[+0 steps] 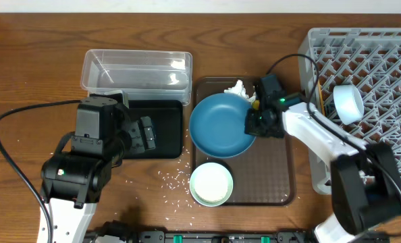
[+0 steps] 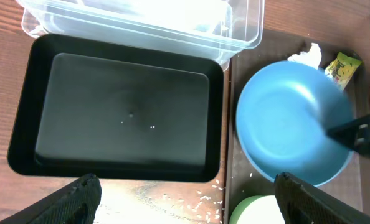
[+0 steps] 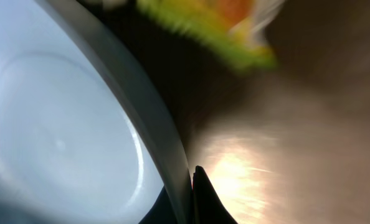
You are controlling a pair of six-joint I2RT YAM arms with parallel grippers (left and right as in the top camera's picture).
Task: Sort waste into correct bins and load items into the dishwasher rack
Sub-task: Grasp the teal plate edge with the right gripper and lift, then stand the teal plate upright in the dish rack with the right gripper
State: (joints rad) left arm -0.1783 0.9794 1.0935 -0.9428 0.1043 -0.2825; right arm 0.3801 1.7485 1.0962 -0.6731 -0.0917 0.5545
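I will lift and tilt my right gripper next and lower the blue plate [image 1: 219, 123] into the rack's open slots to let it go, because the slots are to its right in the overhead view.
My right gripper [image 1: 254, 123] is shut on the right rim of the large blue plate [image 1: 219, 123], which is lifted just above the brown tray [image 1: 275, 182]; the rim [image 3: 147, 118] is pinched between the fingers [image 3: 190, 186]. The crumpled tissue [image 1: 235, 88] and the green-and-yellow wrapper [image 2: 342, 67] lie just behind the plate. The pale green bowl [image 1: 210, 183] stands at the tray's front. Rice grains [image 1: 173, 179] lie on the table. My left gripper [image 2: 185, 199] is open over the black tray [image 2: 123, 112], with the clear tub [image 1: 136, 69] behind it. The rack [image 1: 376, 88] holds the white-and-blue bowl [image 1: 348, 103].
Chopsticks [image 1: 320, 94] lie in the rack at its left side. The right arm's cable [image 1: 302, 61] loops over the rack's left edge. The left arm's cable [image 1: 11, 135] runs across the table at the left.
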